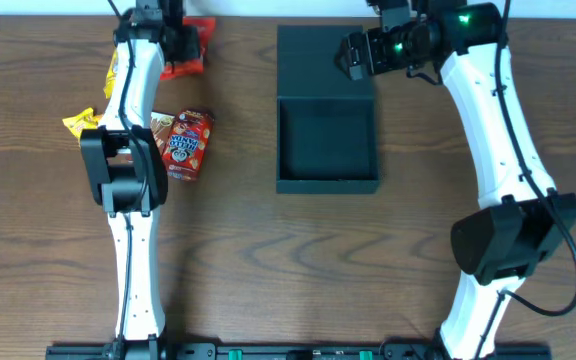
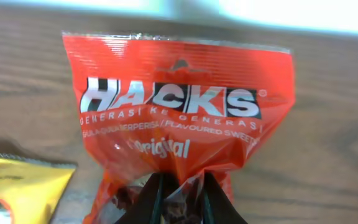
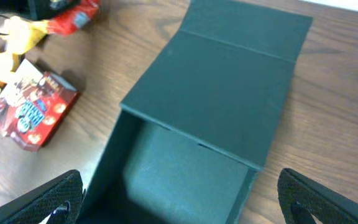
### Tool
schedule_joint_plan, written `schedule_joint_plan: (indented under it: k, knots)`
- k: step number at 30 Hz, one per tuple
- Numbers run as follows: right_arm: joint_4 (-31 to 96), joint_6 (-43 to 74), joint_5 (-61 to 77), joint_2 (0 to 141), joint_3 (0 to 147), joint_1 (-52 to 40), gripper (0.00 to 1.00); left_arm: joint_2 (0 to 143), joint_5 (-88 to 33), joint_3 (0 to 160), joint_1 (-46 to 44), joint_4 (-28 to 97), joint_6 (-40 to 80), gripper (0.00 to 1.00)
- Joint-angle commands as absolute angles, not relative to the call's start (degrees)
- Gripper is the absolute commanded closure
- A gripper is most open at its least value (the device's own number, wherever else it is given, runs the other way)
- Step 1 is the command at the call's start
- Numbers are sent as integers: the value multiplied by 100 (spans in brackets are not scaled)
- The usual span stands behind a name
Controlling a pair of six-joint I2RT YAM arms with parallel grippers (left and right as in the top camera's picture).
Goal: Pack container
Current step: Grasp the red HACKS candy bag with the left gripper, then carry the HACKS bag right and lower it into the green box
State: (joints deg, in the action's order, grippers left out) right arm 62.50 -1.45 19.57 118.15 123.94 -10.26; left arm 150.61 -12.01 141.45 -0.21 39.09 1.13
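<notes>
My left gripper holds the Hacks packet (image 2: 179, 106) and will next go up, carry it to the right in the overhead view, go down and let go of it inside the container. The container is open and empty.
The container (image 1: 327, 182) is a dark teal-black box standing open at the table's middle, its flap lid (image 1: 325, 60) lying flat behind it. It looks empty. My left gripper (image 1: 178, 42) is at the far left back, shut on the lower end of an orange-red "Hacks" sweets packet (image 2: 179, 106); its fingers (image 2: 179, 198) pinch the crumpled plastic. My right gripper (image 1: 352, 55) is wide open and empty, held over the lid. In the right wrist view its fingers (image 3: 179, 196) straddle the open container (image 3: 185, 180).
A red snack box (image 1: 188, 143) lies left of the container and also shows in the right wrist view (image 3: 33, 112). A yellow packet (image 1: 81, 123) lies further left. Another yellow packet (image 2: 17, 186) lies beside the Hacks packet. The table's back edge is close behind my left gripper.
</notes>
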Motion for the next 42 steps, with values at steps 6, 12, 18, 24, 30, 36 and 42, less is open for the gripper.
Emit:
schedule_joint_plan:
  k: [6, 12, 18, 24, 30, 36, 42]
  knots:
    - [6149, 353, 1953, 11797, 12383, 1, 1, 15008, -1050, 15850, -320, 5402, 799, 94]
    - [6119, 537, 1957, 11797, 12383, 908, 1, 15008, -1052, 16660, -858, 6803, 963, 94]
    - [5924, 532, 1953, 11797, 12383, 1422, 1, 15010, -701, 16827, -1728, 7531, 2668, 94]
    - [5428, 532, 1953, 11797, 12383, 1667, 1, 15010, 864, 16824, -2628, 8016, 4431, 94]
    - [5354, 563, 1955, 11797, 12383, 1719, 1, 15010, 1680, 16818, -3347, 8298, 4482, 94]
    - [5478, 631, 2012, 11797, 12383, 1765, 1, 15065, 1822, 16759, -3885, 8897, 4239, 94]
    - [5758, 637, 2499, 11797, 12383, 2049, 1, 15065, 1660, 16698, -4007, 9006, 4027, 94]
